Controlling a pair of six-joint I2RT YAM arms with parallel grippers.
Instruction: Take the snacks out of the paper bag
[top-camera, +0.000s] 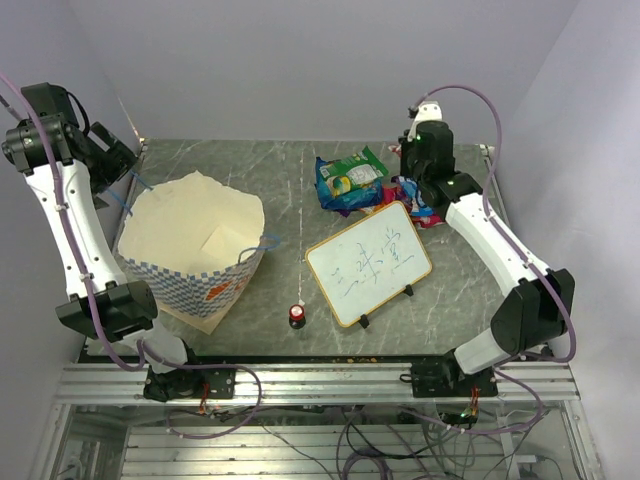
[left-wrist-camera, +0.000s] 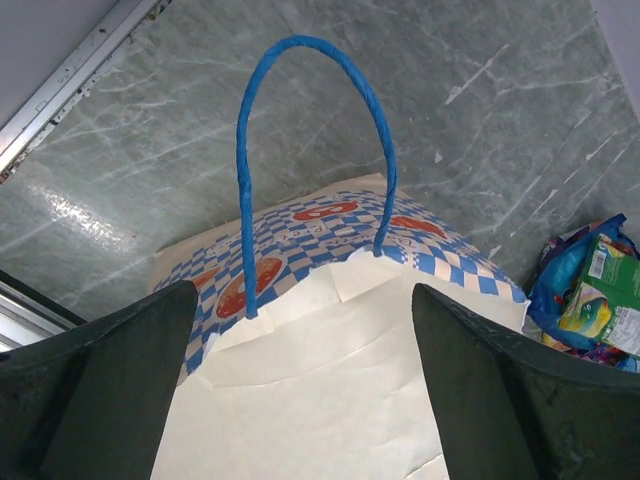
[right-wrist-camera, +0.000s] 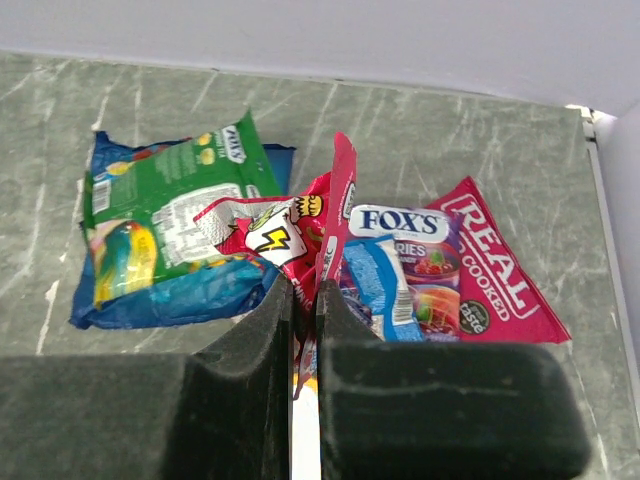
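Next, my right gripper lowers the red-pink packet toward the right in the top view, onto the blue and purple packets (top-camera: 413, 197) (right-wrist-camera: 408, 274).
The paper bag (top-camera: 190, 240) stands open at the left, cream inside with a blue-checkered band; nothing shows inside it. My left gripper (top-camera: 125, 165) is open just above the bag's back-left rim, with its jaws wide over the cream inner wall (left-wrist-camera: 330, 390) and the blue cord handle (left-wrist-camera: 300, 60) arching ahead. My right gripper (right-wrist-camera: 305, 295) is shut on the edge of a red-pink snack packet (right-wrist-camera: 335, 200). It holds the packet over the pile of snacks (top-camera: 350, 178) at the back right. The pile has a green packet (right-wrist-camera: 170, 210), a blue one (right-wrist-camera: 170, 295), a purple one (right-wrist-camera: 420, 250) and a pink one (right-wrist-camera: 500, 270).
A wood-framed whiteboard (top-camera: 368, 262) lies tilted in front of the snack pile. A small red-topped black bottle (top-camera: 297, 315) stands near the front middle. The grey wall runs close behind the table's back edge (right-wrist-camera: 300, 65).
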